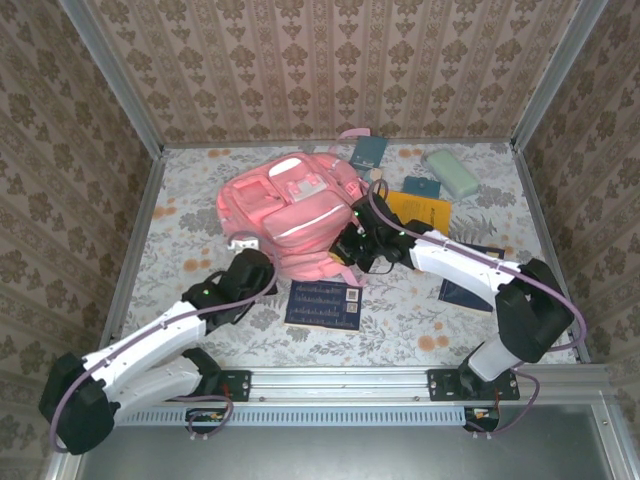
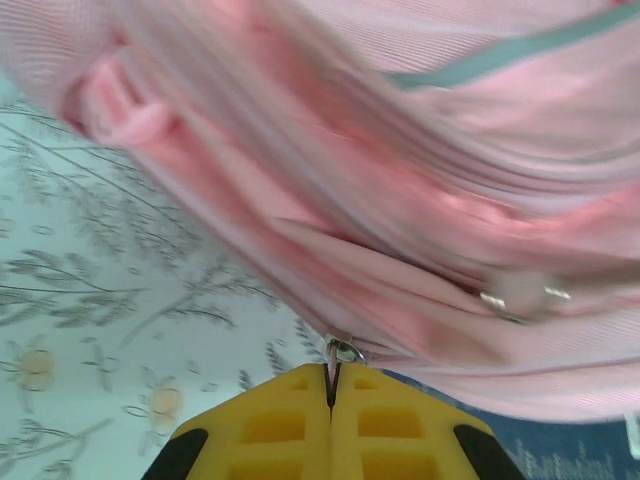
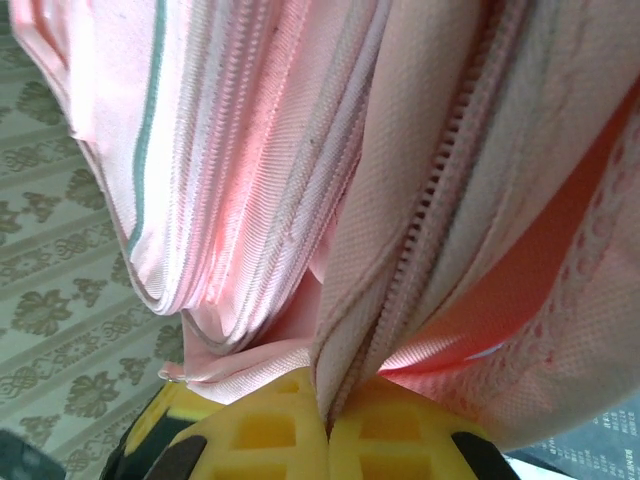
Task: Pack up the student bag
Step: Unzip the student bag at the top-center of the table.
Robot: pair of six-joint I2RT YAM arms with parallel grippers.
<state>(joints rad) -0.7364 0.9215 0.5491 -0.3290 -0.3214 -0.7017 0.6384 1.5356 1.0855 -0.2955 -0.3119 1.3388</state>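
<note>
The seam runs toward the pink buckle (image 2: 122,112), so the left gripper will draw the small metal zipper pull that way and then release it.
The pink student bag (image 1: 290,210) lies in the middle of the table with its front pockets up. My left gripper (image 1: 262,272) is at its near left edge, shut on a small metal zipper pull (image 2: 343,352) that sticks out from the pink fabric (image 2: 420,200). My right gripper (image 1: 352,246) is at the bag's near right edge, its yellow jaws pinched on the bag's zipper seam (image 3: 400,300), with fabric folds (image 3: 250,180) hanging above.
A dark blue booklet (image 1: 323,302) lies just in front of the bag between the arms. An orange notebook (image 1: 425,209), small teal books (image 1: 368,152) and a pale green case (image 1: 452,172) lie at the back right. Another dark book (image 1: 465,290) sits under the right arm.
</note>
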